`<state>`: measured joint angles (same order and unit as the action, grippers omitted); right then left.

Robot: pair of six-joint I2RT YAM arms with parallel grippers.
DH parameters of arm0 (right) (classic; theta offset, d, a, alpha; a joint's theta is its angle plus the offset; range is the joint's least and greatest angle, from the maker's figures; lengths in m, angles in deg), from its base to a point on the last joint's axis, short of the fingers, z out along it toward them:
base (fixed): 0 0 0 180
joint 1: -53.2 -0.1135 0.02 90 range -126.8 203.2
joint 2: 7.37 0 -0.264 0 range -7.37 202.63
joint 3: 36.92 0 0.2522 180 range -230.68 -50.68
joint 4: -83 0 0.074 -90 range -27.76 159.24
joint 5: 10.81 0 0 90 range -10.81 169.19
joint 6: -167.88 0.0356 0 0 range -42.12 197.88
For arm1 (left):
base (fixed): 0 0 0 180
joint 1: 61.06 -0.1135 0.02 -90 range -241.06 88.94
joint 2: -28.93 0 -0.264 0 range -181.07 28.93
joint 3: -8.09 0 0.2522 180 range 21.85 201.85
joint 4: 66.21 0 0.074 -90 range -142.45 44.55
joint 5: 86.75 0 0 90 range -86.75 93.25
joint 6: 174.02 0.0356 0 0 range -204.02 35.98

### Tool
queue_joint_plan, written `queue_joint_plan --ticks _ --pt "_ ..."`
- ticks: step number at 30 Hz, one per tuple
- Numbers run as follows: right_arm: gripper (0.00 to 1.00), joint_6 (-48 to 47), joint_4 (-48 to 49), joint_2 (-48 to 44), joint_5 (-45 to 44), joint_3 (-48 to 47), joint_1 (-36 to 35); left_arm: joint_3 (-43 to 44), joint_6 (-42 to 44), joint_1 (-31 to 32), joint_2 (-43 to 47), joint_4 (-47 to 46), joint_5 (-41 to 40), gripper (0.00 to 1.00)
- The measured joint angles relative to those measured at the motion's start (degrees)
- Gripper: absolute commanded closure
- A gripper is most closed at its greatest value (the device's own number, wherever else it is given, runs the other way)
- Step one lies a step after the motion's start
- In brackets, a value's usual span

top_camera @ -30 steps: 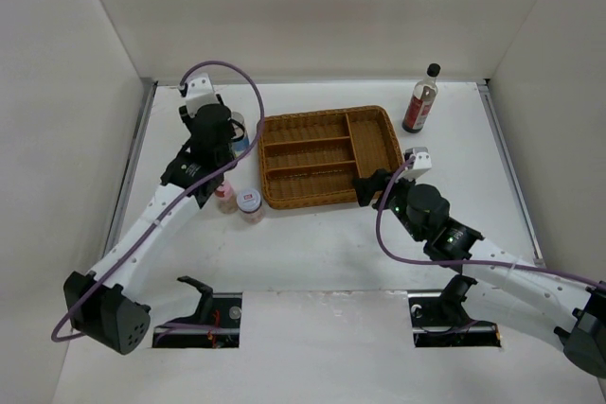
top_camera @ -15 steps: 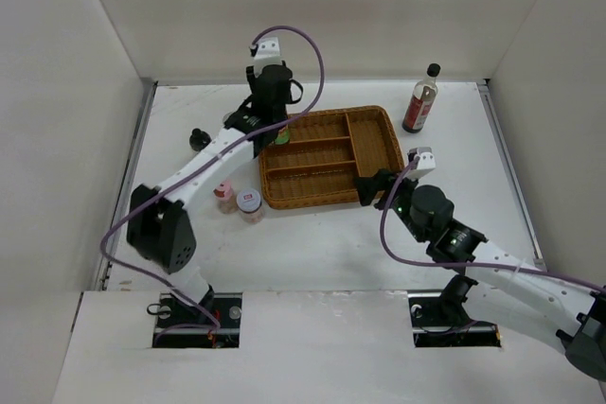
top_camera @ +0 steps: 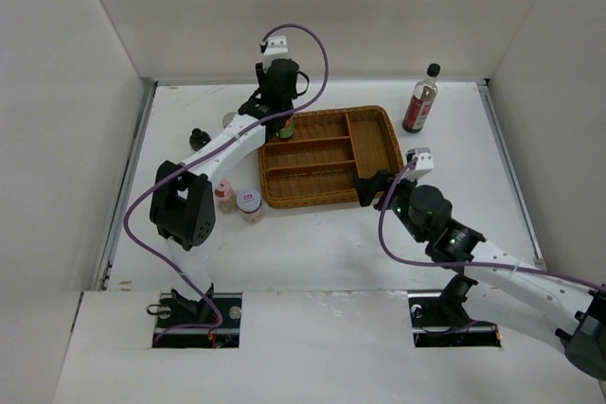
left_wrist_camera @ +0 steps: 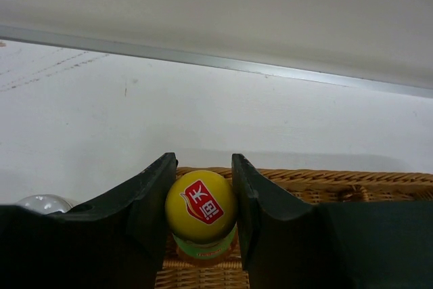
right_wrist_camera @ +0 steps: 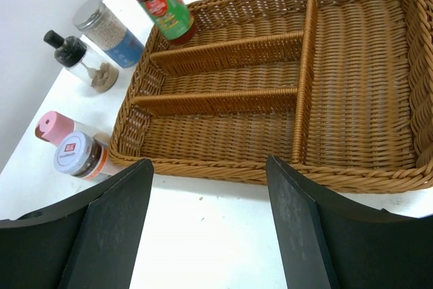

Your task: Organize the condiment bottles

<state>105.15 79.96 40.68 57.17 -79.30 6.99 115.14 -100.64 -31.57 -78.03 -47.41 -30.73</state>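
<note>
My left gripper is carrying the yellow-capped bottle. Next, it will bring the bottle down into the tray's empty far slot and let go of it at the slot's end by the silver-lidded jar.
My left gripper [left_wrist_camera: 202, 164] is shut on the yellow-capped bottle [left_wrist_camera: 201, 206], a red-sauce bottle with a green label [right_wrist_camera: 162, 5]. It holds the bottle upright over the back-left compartment of the wicker tray [top_camera: 379, 163]; in the top view the gripper [top_camera: 284, 126] is at that corner. Left of the tray stand the silver-lidded jar [right_wrist_camera: 108, 28] and the black-capped bottle [right_wrist_camera: 67, 49]. The pink-lidded jar [right_wrist_camera: 57, 126] and the white-lidded jar [right_wrist_camera: 78, 153] are at its front-left corner. The tall dark-sauce bottle [top_camera: 420, 99] stands at the back right. My right gripper [right_wrist_camera: 208, 162] is open and empty just in front of the tray.
The tray [right_wrist_camera: 358, 79] has three long slots on the left and one wide slot on the right. White walls enclose the table, with a metal strip [left_wrist_camera: 216, 62] along the back. The left arm's links [top_camera: 213, 153] stretch across the jars' area.
My left arm has swung from the jars left of the tray to the tray's back-left corner, carrying the yellow-capped bottle. The right arm has stayed put.
</note>
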Motion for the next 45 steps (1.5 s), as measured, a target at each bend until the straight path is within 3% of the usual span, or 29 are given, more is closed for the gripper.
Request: queue_joint_plan --ticks 15,45 --pt "0.26 0.0 0.0 1.1 0.0 0.0 0.0 -7.3 -0.3 -1.2 1.6 -10.2 -0.4 0.86" --pt "0.26 0.0 0.0 2.3 0.0 0.0 0.1 -7.8 0.3 -1.0 5.6 -5.7 1.0 0.86"
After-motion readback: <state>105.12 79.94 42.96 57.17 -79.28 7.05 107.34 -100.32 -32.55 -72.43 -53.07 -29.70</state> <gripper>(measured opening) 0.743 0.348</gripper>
